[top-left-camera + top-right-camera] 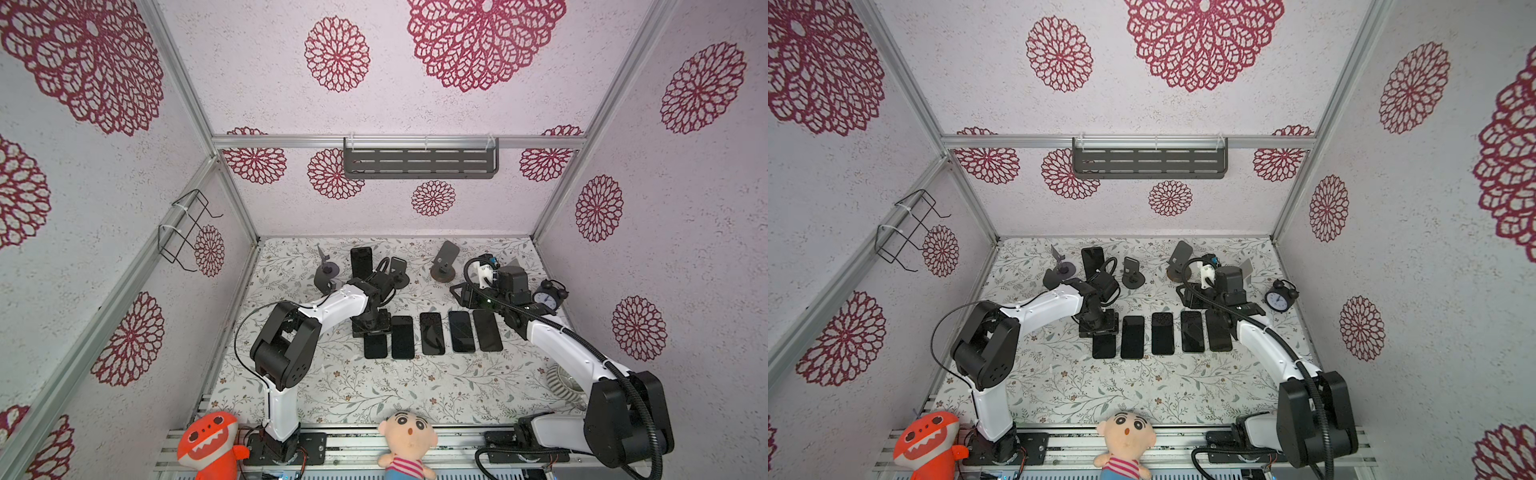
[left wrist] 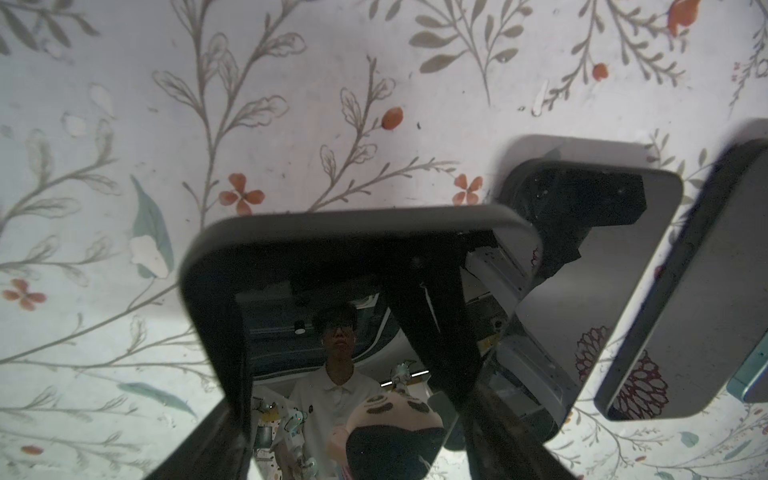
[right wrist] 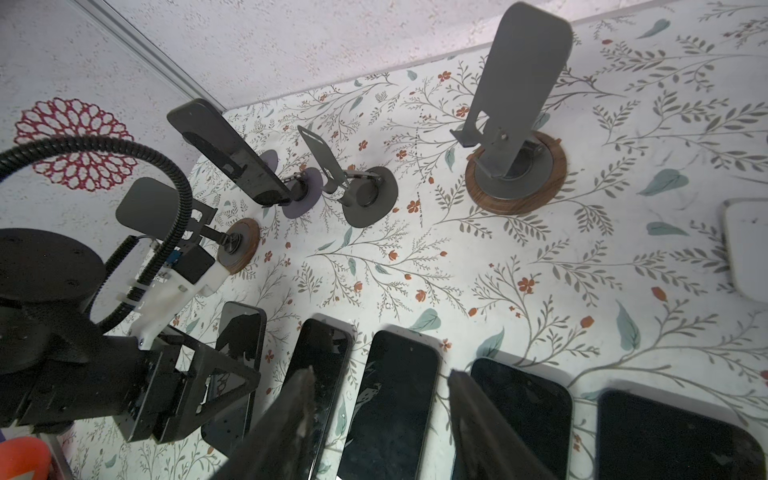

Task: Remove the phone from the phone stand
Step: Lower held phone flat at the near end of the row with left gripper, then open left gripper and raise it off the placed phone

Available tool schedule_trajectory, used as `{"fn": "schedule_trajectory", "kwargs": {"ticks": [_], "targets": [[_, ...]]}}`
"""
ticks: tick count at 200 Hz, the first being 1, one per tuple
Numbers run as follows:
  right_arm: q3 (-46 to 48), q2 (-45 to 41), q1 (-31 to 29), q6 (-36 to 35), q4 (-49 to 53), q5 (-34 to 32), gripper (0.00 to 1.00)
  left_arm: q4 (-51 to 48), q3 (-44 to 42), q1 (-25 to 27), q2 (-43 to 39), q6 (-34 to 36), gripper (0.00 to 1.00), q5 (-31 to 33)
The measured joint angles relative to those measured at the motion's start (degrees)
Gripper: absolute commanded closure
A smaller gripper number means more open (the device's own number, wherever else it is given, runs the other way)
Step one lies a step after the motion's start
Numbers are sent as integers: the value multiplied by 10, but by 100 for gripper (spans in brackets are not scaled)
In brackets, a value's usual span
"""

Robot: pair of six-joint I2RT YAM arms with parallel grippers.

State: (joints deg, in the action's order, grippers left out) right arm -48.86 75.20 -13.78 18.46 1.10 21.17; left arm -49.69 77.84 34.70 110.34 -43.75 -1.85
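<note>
My left gripper lowers the black phone flat onto the tabletop beside its neighbour next and releases it, since that spot lies below my gripper.
My left gripper is shut across the width of a black phone, at the left end of a row of flat phones and low over the table. Its near edge overlaps the neighbouring phone. At the back, another phone leans on a phone stand. Beside that one are empty stands. My right gripper hangs open above the row, with nothing between its fingers.
A black alarm clock stands at the right behind the right arm. A ribbed white object lies near the right wall. Two plush toys sit at the front rail. A shelf and a wire rack hang on the walls.
</note>
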Motion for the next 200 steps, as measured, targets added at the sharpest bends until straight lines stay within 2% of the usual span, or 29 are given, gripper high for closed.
{"fn": "schedule_trajectory", "kwargs": {"ticks": [34,60,101,160,200], "targets": [[8,0,0,0,0,0,44,-2,0,-1,9,0,52,3],[8,0,0,0,0,0,44,-1,0,-2,26,-1,46,7],[8,0,0,0,-1,0,44,2,2,-2,40,-3,41,7],[8,0,0,-9,-1,0,44,3,2,-2,40,-8,19,9],[8,0,0,-9,-1,0,44,9,2,-2,40,-9,12,15]]}}
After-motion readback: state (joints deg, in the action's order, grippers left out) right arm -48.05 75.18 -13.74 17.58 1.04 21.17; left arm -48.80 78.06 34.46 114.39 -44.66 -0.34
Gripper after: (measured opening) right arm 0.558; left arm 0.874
